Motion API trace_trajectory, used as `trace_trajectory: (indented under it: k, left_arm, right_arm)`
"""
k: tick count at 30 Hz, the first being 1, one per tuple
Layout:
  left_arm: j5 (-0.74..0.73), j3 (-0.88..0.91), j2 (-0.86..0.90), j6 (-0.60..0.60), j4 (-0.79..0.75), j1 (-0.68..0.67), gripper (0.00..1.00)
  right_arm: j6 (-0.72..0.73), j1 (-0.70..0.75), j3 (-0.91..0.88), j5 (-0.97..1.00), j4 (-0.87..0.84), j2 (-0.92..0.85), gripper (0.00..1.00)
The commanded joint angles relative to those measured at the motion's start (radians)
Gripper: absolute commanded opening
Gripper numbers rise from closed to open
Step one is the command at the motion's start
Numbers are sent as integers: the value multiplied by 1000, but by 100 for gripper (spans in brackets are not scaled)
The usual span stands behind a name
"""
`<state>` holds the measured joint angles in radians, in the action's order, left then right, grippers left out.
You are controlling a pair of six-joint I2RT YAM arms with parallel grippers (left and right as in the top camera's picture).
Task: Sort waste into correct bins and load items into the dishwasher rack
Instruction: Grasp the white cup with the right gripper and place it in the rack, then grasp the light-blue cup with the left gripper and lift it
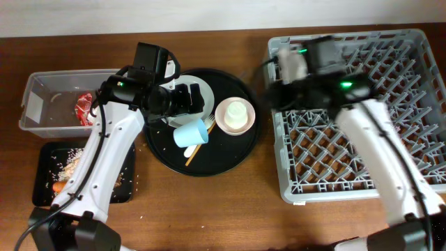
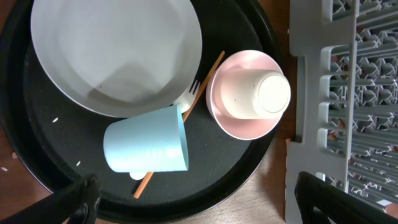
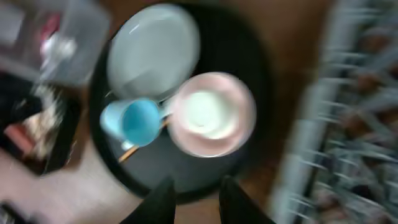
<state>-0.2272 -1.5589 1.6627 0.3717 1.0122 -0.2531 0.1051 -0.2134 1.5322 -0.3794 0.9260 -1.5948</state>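
Observation:
The light blue cup lies sideways with its opening exposed, so next my left gripper should move down from over the plate (image 1: 203, 92) to the cup's open rim.
On the round black tray (image 1: 230, 155) lie a pale grey plate (image 2: 115, 53), a light blue cup (image 2: 146, 146) on its side, and a pinkish bowl (image 2: 244, 127) with a small white cup (image 2: 258, 93) upside down in it. A wooden chopstick (image 2: 208, 78) and a white fork (image 2: 194, 90) lie between the plate and the bowl. My left gripper (image 2: 199, 208) hangs wide open and empty above the plate (image 1: 203, 92). My right gripper (image 3: 196, 202) is only slightly open and empty at the left edge of the grey rack (image 1: 390, 125); its view is blurred.
A clear tub (image 1: 42, 104) at far left holds a red wrapper (image 1: 85, 106). In front of it, a shallow black tray (image 1: 42, 157) holds pale crumbs (image 1: 73, 166) and a carrot (image 1: 58, 186). Bare wood runs along the table's front edge.

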Motion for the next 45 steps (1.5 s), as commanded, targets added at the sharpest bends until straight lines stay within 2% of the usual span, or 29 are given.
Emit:
trace_trajectory:
  k: [1, 3, 5, 6, 7, 8, 9, 10, 11, 13, 18, 23, 26, 29, 33, 34, 36, 37, 42, 45]
  left_arm:
    - [0, 0, -1, 9, -1, 2, 99]
    - [46, 0, -1, 9, -32, 2, 99]
    - [125, 0, -1, 9, -33, 3, 99]
    - [113, 0, -1, 19, -34, 2, 99]
    - [161, 0, -1, 81, -14, -16, 93]
    - [293, 0, -1, 179, 19, -69, 89]
    - [381, 3, 2, 228, 21, -125, 75]
    - [509, 5, 10, 301, 21, -216, 66]
    - [563, 8, 22, 348, 21, -269, 66]
    - [587, 8, 71, 354, 18, -343, 68]
    - [621, 8, 257, 403, 18, -354, 67]
    - [650, 8, 353, 403, 17, -276, 66]
    - [575, 8, 357, 402, 20, -224, 53]
    - [560, 8, 357, 401, 44, -224, 48]
    - [563, -13, 356, 389, 89, -224, 49]
    - [563, -29, 356, 390, 104, -224, 54]
    - [561, -60, 356, 390, 134, -224, 56]
    - [555, -65, 356, 390, 138, -224, 61]
    - [436, -82, 357, 390, 144, -229, 60]
    - [451, -78, 367, 390, 133, -259, 60]
  right_arm:
    - [50, 153, 19, -21, 95, 37, 40]
    - [-6, 245, 19, -20, 198, 35, 42]
    - [-21, 286, 19, -20, 234, 35, 44]
    - [-23, 288, 19, -16, 238, 35, 47]
    - [-23, 287, 19, -16, 238, 35, 49]
    - [-23, 287, 19, -16, 238, 35, 49]
    - [-23, 287, 19, -16, 238, 35, 50]
    - [-23, 287, 18, -11, 242, 34, 50]
    - [-23, 287, 17, 0, 251, 34, 50]
    - [-23, 287, 15, 0, 254, 34, 50]
    - [-23, 287, 15, 34, 257, 34, 51]
    - [-23, 287, 15, 34, 262, 34, 51]
    - [-23, 287, 15, 34, 262, 34, 51]
    - [-23, 287, 15, 34, 262, 34, 51]
    - [-23, 287, 15, 43, 261, 32, 51]
    - [-23, 287, 15, 50, 261, 32, 51]
    - [-23, 287, 15, 52, 261, 32, 51]
    - [-23, 287, 15, 52, 261, 32, 51]
    - [-23, 287, 15, 52, 264, 32, 51]
    - [-23, 287, 15, 52, 264, 32, 51]
